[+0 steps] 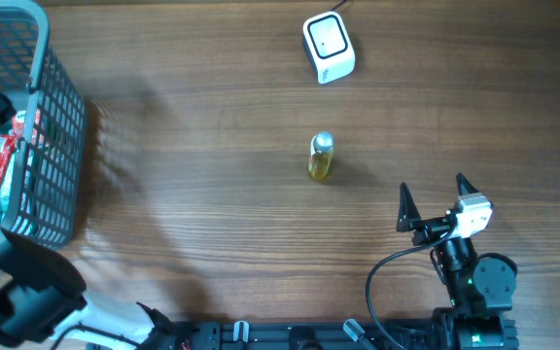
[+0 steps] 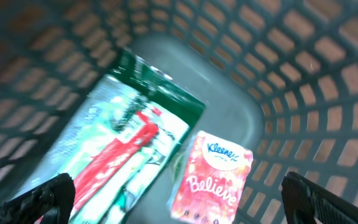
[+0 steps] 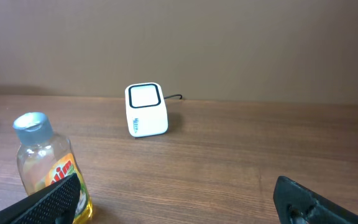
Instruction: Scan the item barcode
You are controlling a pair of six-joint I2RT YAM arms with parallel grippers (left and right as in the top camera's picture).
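Note:
The long sides of the Kleenex tissue pack [image 1: 26, 123] [image 2: 213, 177] are below my left gripper, slanted in its wrist view. My left gripper should next go down and turn its open fingers to straddle them.
A small bottle of yellow liquid with a grey cap [image 1: 321, 156] stands mid-table. The white barcode scanner [image 1: 329, 47] sits behind it at the far edge. My right gripper [image 1: 434, 197] is open and empty, to the right of the bottle and nearer the front. In the right wrist view the bottle [image 3: 48, 168] is by the left finger and the scanner [image 3: 146, 110] lies ahead. My left gripper [image 2: 176, 186] hangs open inside the grey basket [image 2: 303, 93], above a pink Kleenex tissue pack [image 2: 213, 177] and a green-and-red packet [image 2: 129, 149], touching neither.
The mesh basket [image 1: 61, 146] stands at the table's left edge with packets inside. The left arm's white and black links [image 1: 27, 292] reach over the front left corner. A black cable [image 1: 382, 277] loops near the right arm's base.

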